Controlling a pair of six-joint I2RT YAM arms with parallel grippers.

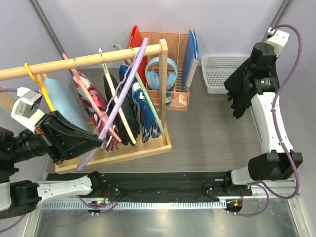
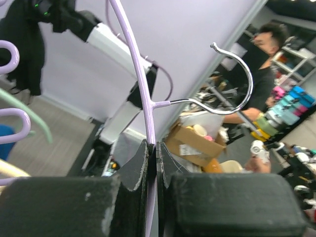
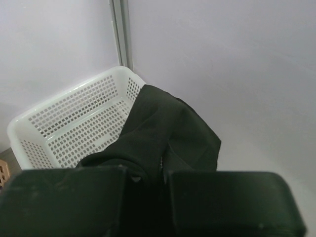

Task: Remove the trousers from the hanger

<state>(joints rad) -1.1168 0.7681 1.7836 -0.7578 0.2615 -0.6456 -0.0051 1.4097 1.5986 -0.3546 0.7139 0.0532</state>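
Note:
I should next move my right gripper down and to the left in the top view to the empty white basket and release the trousers inside it.
My right gripper [image 1: 266,60] is raised at the right and shut on the plain black trousers [image 1: 241,104], which hang from it beside the white basket [image 1: 222,69]. In the right wrist view the black trousers [image 3: 168,133] bunch out of the shut gripper [image 3: 160,170], over the basket's [image 3: 64,128] corner. My left gripper [image 1: 102,143] is shut on a bare lilac hanger [image 1: 123,89], held tilted across the rail. In the left wrist view the hanger's bar [image 2: 143,89] runs through the gripper [image 2: 153,148] and its metal hook [image 2: 237,98] is free. The dark blue printed trousers [image 1: 144,113] hang on a green hanger.
The wooden rail [image 1: 74,61] and its base [image 1: 148,148] also carry a black cloth [image 1: 121,111] on a cream hanger, a pink floral garment [image 1: 94,101] and a light-blue cloth [image 1: 61,101]. A plastic organizer with blue headphones [image 1: 160,71] and folders [image 1: 192,49] stands behind.

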